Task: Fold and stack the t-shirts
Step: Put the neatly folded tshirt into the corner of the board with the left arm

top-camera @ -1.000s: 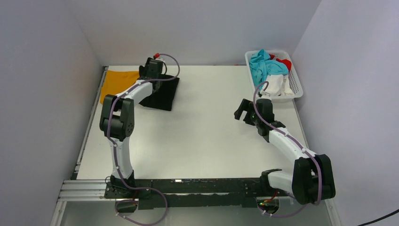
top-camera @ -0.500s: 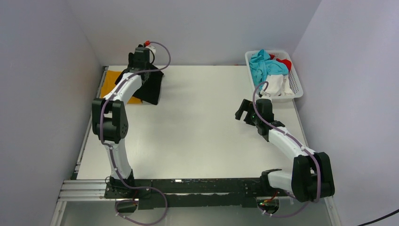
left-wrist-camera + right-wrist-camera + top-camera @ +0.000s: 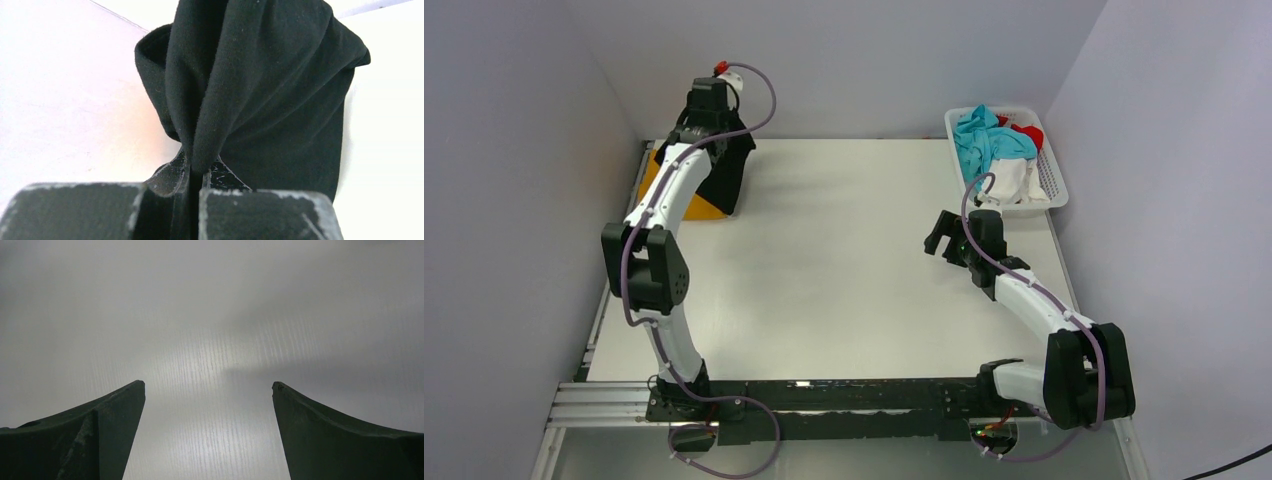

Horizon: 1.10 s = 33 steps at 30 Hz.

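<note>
I will lower my left gripper, moving left in the top view, and release over the orange-yellow t-shirt's bare edge (image 3: 650,166), below it on that side.
My left gripper (image 3: 714,128) is at the far left corner of the table, shut on the black t-shirt (image 3: 726,175). The shirt hangs from it and drapes over the orange-yellow t-shirt (image 3: 664,190), which lies flat and is mostly covered. In the left wrist view the black cloth (image 3: 270,85) is pinched between my closed fingers (image 3: 170,177) and bunches up above them. My right gripper (image 3: 940,238) is open and empty over the bare table at the right. In the right wrist view its fingers (image 3: 107,425) stand wide apart over the white table surface.
A white lattice basket (image 3: 1054,190) stands at the far right corner, holding teal, red and white clothes. Walls close in the table at the back, left and right. The arm bases and a black rail (image 3: 844,400) run along the near edge.
My left gripper has lifted the black t-shirt higher. The right arm has not moved.
</note>
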Motion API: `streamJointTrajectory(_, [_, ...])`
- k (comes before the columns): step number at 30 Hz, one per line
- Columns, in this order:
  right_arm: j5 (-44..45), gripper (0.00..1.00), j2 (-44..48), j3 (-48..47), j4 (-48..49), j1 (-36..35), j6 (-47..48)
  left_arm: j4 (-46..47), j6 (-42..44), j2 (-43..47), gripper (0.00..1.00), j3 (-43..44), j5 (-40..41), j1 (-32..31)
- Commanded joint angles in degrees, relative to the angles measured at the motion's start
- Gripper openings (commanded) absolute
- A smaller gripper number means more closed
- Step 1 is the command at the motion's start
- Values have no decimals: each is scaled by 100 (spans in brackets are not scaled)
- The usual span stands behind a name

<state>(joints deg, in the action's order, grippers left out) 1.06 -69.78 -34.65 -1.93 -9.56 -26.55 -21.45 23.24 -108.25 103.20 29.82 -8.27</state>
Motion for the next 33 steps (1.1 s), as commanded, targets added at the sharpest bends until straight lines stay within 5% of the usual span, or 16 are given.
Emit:
streamJointTrajectory(1, [69,100,-25,-83,211,23,48,-152,-331,335,0,397,-326,212])
streamJointTrajectory(22, [256,100,-41,-171,39,29,96,175,-863,-1478,2,713,-1849,1819])
streamJointTrajectory(23, [285,100,-63,-185,25,32,98,182,-861,-1608,11,782,-1771,1841])
streamJointTrajectory(24, [315,100,-86,-209,-7,31,97,201,-862,-1693,31,856,-1661,1860])
streamJointTrajectory(25, [340,100,-103,-235,-50,31,96,179,-899,-1782,74,962,-1476,1870])
streamJointTrajectory(26, [361,100,-119,-250,-82,35,92,106,-972,-1862,96,1097,-1285,1872])
streamJointTrajectory(33, [448,100,-5,-258,-150,33,79,-63,-2204,-1300,99,1138,-892,1858])
